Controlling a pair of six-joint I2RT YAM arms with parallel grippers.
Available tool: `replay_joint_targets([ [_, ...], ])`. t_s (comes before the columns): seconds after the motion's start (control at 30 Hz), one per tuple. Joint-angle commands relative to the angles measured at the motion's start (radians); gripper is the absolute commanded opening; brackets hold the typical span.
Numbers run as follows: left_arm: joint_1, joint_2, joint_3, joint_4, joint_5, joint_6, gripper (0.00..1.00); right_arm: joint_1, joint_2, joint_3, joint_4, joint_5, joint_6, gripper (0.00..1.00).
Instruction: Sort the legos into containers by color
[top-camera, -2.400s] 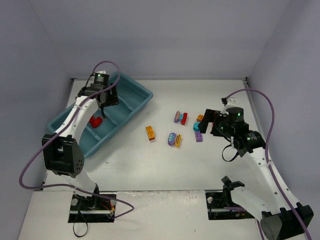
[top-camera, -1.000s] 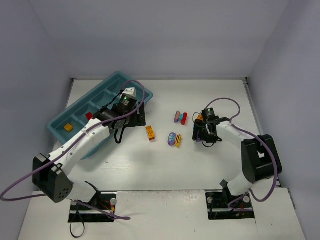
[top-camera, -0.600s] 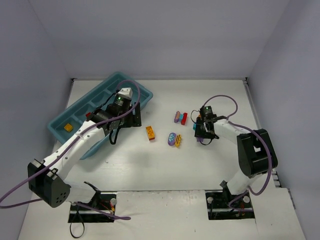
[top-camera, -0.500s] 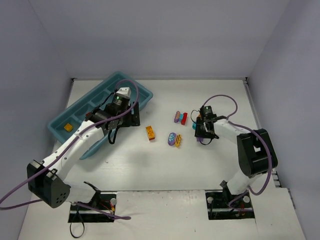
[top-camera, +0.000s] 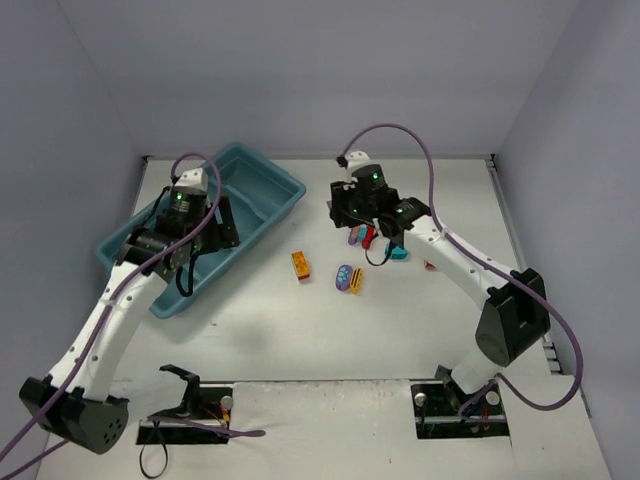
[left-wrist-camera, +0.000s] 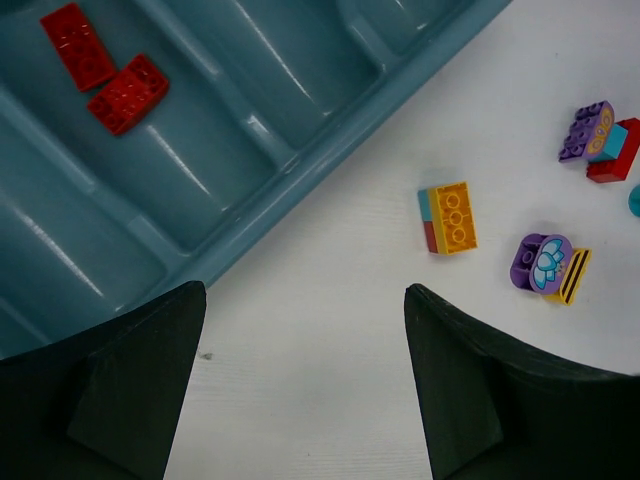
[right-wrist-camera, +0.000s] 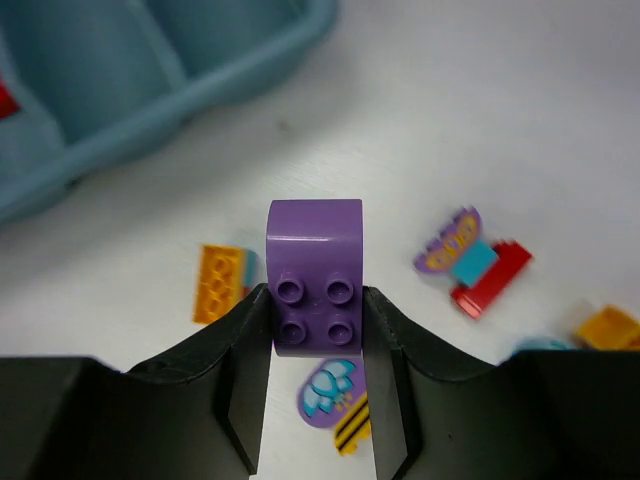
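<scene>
I will move my right gripper to the left in the top view next, over the tray's section beside the red legos, to let go of the purple lego there, because that section is empty.
The teal-blue tray (top-camera: 262, 190) lies at the back left; two red legos (left-wrist-camera: 128, 92) rest in one of its compartments. My right gripper (right-wrist-camera: 315, 310) is shut on a purple lego (right-wrist-camera: 315, 268) with a rounded top, held above the table. Below it lie an orange lego (right-wrist-camera: 222, 283), a purple flower piece (right-wrist-camera: 330, 395) and a purple-teal-red cluster (right-wrist-camera: 470, 262). In the top view the right gripper (top-camera: 352, 210) hangs over that cluster (top-camera: 361, 237). My left gripper (left-wrist-camera: 305, 335) is open and empty, high over the tray's near rim (left-wrist-camera: 300, 170).
Loose on the table are the orange lego (top-camera: 300, 265), the purple flower piece (top-camera: 345, 277) with a yellow striped piece (top-camera: 357, 283), and a teal lego (top-camera: 399, 252). Grey walls close the table at the back and sides.
My right gripper closed on the purple lego, lifted it and swung left and back. The left arm drew back left over the tray.
</scene>
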Motion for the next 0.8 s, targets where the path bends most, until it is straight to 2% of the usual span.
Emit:
replay_joint_targets([
  [0.0,0.029,-0.063,0.018,-0.068,-0.042,0.007,0.73,0.073,0.109,0.164,0.064,-0.086,-0.076,0.0],
  [0.23,0.045,-0.205,-0.053,-0.097,-0.058,-0.053,0.73,0.193,0.402,0.538,0.093,-0.176,-0.148,0.01],
  [0.47,0.043,-0.32,-0.099,-0.177,-0.047,-0.106,0.73,0.25,0.682,0.856,0.15,-0.231,-0.164,0.04],
  [0.63,0.045,-0.377,-0.114,-0.212,-0.064,-0.116,0.74,0.258,0.801,0.967,0.219,-0.208,-0.121,0.22],
  [0.7,0.043,-0.386,-0.119,-0.215,-0.064,-0.117,0.74,0.259,0.822,0.984,0.242,-0.186,-0.102,0.41],
  [0.73,0.045,-0.393,-0.122,-0.217,-0.065,-0.117,0.74,0.258,0.833,0.991,0.257,-0.183,-0.102,0.45],
  [0.77,0.045,-0.394,-0.125,-0.217,-0.062,-0.117,0.73,0.259,0.85,1.007,0.263,-0.168,-0.099,0.56],
])
